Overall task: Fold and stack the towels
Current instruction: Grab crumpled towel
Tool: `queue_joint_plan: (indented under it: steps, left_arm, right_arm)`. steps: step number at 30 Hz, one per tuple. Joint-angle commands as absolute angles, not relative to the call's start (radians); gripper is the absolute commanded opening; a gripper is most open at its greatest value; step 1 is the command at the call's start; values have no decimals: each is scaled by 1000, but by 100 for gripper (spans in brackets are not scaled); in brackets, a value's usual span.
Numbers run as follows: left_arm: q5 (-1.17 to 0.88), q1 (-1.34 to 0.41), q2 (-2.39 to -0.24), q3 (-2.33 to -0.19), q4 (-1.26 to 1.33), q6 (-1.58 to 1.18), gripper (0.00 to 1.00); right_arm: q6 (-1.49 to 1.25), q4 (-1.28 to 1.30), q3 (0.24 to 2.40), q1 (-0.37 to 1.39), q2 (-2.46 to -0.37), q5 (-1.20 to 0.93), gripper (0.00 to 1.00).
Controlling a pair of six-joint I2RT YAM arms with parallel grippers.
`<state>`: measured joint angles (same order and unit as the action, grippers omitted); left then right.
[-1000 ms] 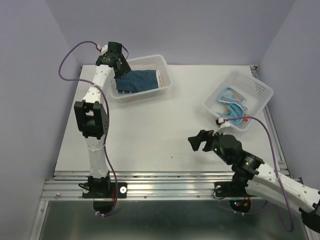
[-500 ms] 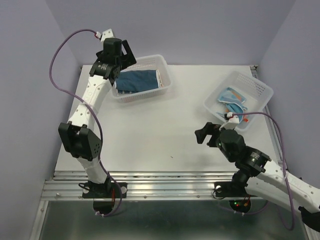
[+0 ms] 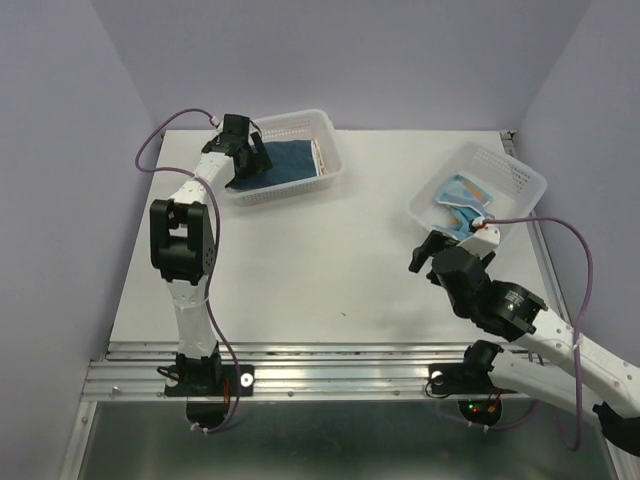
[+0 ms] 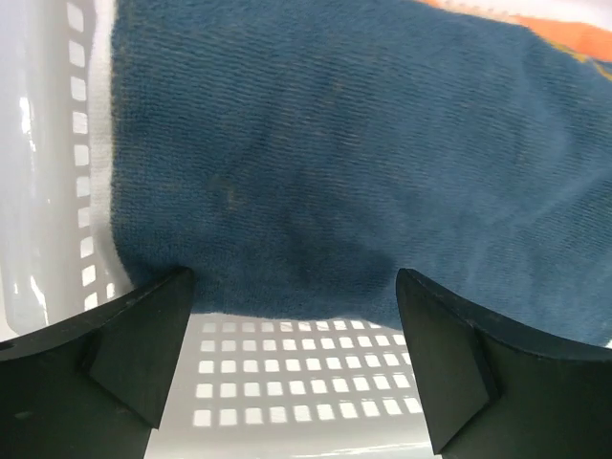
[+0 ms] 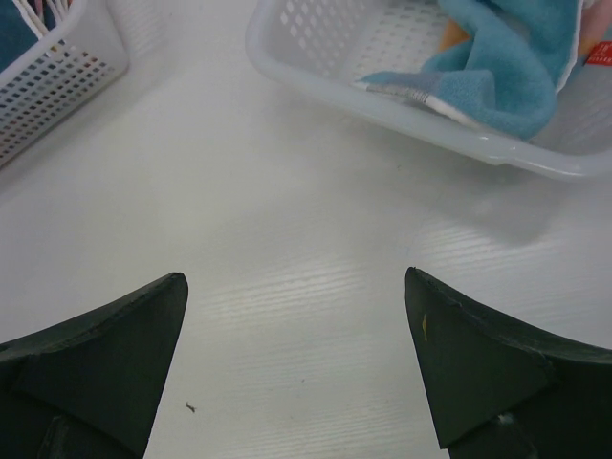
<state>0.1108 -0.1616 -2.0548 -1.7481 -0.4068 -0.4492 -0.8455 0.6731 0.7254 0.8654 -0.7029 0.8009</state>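
Next, the right gripper moves outward past the basket's near side and down to the light blue towel's bunched near fold [image 3: 464, 224] [image 5: 503, 96].
A folded navy towel [image 3: 283, 161] lies on top of a stack in the left white basket [image 3: 330, 133]; orange cloth shows under it at the far edge [image 4: 564, 38]. My left gripper [image 3: 243, 160] hangs open and empty just above the towel's near edge [image 4: 316, 172], jaws wide apart over the basket wall. A crumpled light blue towel [image 3: 462, 196] with orange spots lies in the right white basket [image 3: 515, 168]; it also shows in the right wrist view [image 5: 497, 76]. My right gripper [image 3: 425, 252] is open and empty above bare table, short of that basket [image 5: 316, 67].
The white table [image 3: 330, 250] runs between the two baskets. The left basket's corner shows at the top left of the right wrist view [image 5: 57, 67]. Purple cables loop from both arms. A metal rail [image 3: 320, 365] borders the near edge.
My left arm has swung down, bringing its gripper lower over the navy towel in the left basket. My right gripper has moved up and right, closer to the right basket.
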Motion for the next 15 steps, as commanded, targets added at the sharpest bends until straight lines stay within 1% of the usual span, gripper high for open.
queue_joint_plan:
  steps: [1,4,5,6,8,9,11,12,13,14,15]
  left_arm:
    - [20,-138,-2010,-1794,-373,-442,99]
    - [5,-141,-1945,-1812,-370,-436,99]
    - [-30,-144,-1921,-1816,-370,-428,99]
    - [-41,-146,-1866,-1815,-368,-422,99]
    - [-52,-153,-1801,-1795,-357,-411,99]
    - [-48,-161,-1766,-1783,-356,-404,99]
    - [-26,-172,-1645,-1711,-338,-408,99]
    - [-15,-190,-1549,-1677,-331,-414,99]
    - [-9,-205,-1496,-1639,-306,-414,99]
    - [29,-224,-1439,-1537,-276,-416,99]
    - [41,-247,-1325,-1481,-247,-426,99]
  right_arm:
    - [-825,690,886,868,-803,936,100]
    - [-755,670,946,841,-885,928,100]
    - [-752,681,997,825,-960,951,100]
    - [-753,734,1023,766,-1000,953,100]
    - [-733,764,1071,660,-1078,878,100]
    - [-680,741,1081,550,-1136,841,100]
    - [-637,716,1089,467,-1187,779,100]
    - [-612,715,1094,406,-1231,760,100]
    - [-606,715,1100,382,-1252,749,100]
    - [-597,707,1098,361,-1268,736,100]
    - [-571,687,1098,319,-1290,717,100]
